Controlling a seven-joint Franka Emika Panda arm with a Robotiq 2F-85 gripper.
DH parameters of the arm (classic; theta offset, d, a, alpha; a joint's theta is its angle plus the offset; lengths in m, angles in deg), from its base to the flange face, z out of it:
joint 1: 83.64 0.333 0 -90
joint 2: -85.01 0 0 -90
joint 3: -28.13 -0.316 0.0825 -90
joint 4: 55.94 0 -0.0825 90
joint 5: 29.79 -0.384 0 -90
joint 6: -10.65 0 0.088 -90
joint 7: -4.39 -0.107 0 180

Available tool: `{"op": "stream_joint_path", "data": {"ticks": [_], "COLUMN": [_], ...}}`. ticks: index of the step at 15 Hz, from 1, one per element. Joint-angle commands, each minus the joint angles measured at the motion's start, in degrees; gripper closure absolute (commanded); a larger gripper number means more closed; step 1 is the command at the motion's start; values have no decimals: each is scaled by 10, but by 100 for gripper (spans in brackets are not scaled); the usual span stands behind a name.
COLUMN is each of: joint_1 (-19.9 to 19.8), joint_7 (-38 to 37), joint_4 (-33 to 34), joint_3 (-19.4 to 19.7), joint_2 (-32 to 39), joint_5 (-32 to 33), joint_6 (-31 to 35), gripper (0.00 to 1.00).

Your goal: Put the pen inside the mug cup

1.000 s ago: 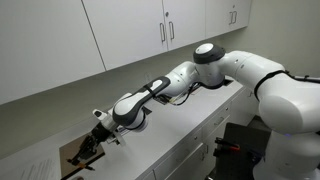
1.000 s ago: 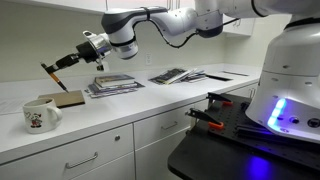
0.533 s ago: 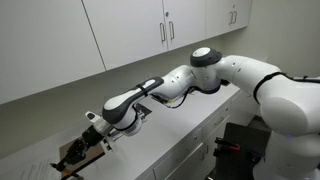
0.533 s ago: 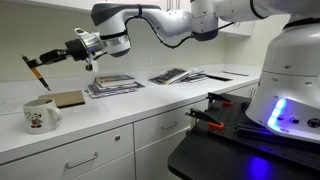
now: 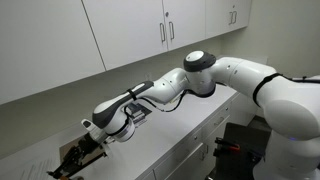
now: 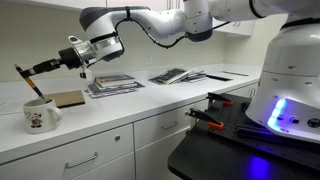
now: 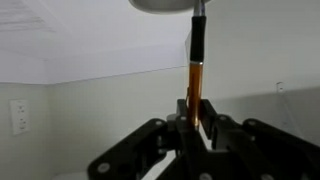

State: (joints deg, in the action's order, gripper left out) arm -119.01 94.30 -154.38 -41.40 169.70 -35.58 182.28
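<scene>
Next, my gripper moves down toward the mug cup's opening (image 6: 41,102) and releases the pen inside, because the pen's lower end still hangs just above the mug cup's rim.
My gripper (image 6: 38,70) is shut on the pen (image 6: 30,86), a thin dark reddish-brown stick that hangs tilted, with its lower end just above the mug. The mug cup (image 6: 36,116) looks cream-white with a small picture on its side and stands at the counter's left end. In the wrist view the pen (image 7: 197,75) stands upright between the black fingers (image 7: 178,128) of the gripper (image 7: 197,128). In an exterior view the gripper (image 5: 72,162) is low at the bottom left; the pen and mug are too dark there to tell apart.
A flat brown board (image 6: 68,98) lies just right of the mug. Stacked books (image 6: 112,85) and more papers (image 6: 180,75) lie further right on the white counter (image 6: 150,105). Wall cabinets (image 5: 130,30) hang above.
The arm has swung left and down, carrying the pen from above the brown board to just above the mug. The grip on the pen has not changed.
</scene>
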Motion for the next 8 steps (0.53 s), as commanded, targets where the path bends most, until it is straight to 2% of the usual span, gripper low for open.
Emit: {"op": "stream_joint_path", "data": {"ticks": [1,8], "joint_1": [29,72], "joint_7": [56,57], "joint_4": [41,91], "joint_3": [6,48], "joint_2": [0,1], "joint_5": [-51,-50], "joint_6": [-25,-39], "gripper": [95,95]}}
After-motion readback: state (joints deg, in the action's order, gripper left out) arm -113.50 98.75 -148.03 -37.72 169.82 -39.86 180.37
